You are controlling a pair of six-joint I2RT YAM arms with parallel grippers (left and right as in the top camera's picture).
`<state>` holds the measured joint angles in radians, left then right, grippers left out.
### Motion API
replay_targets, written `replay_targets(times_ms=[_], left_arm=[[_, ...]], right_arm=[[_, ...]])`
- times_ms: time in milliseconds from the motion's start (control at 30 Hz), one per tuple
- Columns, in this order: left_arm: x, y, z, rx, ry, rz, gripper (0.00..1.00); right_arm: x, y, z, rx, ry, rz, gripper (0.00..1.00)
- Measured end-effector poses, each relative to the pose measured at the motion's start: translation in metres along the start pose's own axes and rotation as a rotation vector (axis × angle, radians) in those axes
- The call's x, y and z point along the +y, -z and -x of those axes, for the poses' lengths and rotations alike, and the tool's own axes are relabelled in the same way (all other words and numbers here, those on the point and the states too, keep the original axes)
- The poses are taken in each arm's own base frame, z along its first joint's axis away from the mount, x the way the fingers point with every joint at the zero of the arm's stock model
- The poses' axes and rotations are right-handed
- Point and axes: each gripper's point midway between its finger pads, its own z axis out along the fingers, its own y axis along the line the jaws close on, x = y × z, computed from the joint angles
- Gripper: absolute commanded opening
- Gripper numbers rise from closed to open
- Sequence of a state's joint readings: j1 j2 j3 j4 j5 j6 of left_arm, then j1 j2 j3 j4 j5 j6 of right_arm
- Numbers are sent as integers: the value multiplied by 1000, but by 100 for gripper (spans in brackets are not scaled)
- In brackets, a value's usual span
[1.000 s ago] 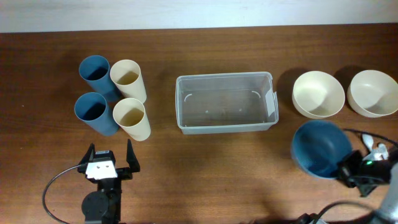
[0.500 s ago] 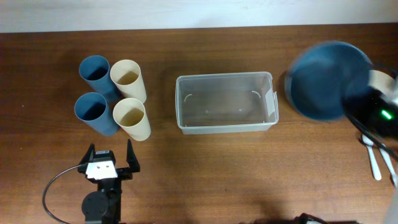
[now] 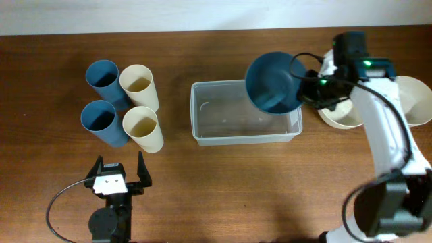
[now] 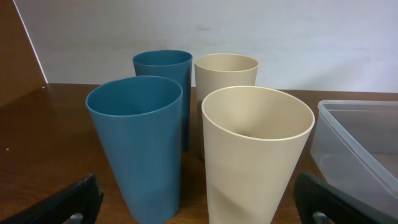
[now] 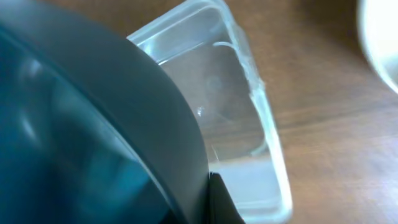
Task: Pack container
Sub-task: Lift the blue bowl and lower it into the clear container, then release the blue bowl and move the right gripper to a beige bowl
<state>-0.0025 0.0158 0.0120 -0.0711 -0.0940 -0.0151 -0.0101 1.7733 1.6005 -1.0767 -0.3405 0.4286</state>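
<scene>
My right gripper shifts slightly to the left in the overhead view next and lowers the blue bowl into the container.
The container is a clear plastic bin at the table's middle, and nothing shows inside it. My right gripper is shut on the rim of a blue bowl, which hangs tilted over the container's right end. In the right wrist view the blue bowl fills the left, with the container below it and one black finger against the bowl's rim. My left gripper rests open near the front left edge, holding nothing. Its fingers stand wide in front of the cups.
Two blue cups and two cream cups stand left of the container. A cream bowl lies partly under my right arm, and another cream bowl is at the right edge.
The right arm lifted the blue bowl from the front right of the table and carried it back and left, over the container's right end. The left arm stayed still.
</scene>
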Motion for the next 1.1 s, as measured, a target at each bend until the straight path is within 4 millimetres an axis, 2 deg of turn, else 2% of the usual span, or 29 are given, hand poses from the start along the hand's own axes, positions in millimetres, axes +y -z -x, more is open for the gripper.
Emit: replay_targets(times_ms=[67,233,500,600,833,967,1100], left_arm=[[0,0,0,0,0,0,100],[0,0,0,0,0,0,100],[0,0,0,0,0,0,100],[0,0,0,0,0,0,100],[0,0,0,0,0,0,100],[0,0,0,0,0,0,100],[0,0,0,0,0,0,100]], right_arm=[[3,-13,-1,23,14,5,4],[5,-28,-7,67,26,-1,4],[-13,-56,-9,118,15,-71,7],[-16,-60,-9,128,26,-79,9],[-18,-67,-11,142,39,-90,31],[-18,-67,-11,140,37,-92,35],[-17,-67,-11,142,37,-89,35]])
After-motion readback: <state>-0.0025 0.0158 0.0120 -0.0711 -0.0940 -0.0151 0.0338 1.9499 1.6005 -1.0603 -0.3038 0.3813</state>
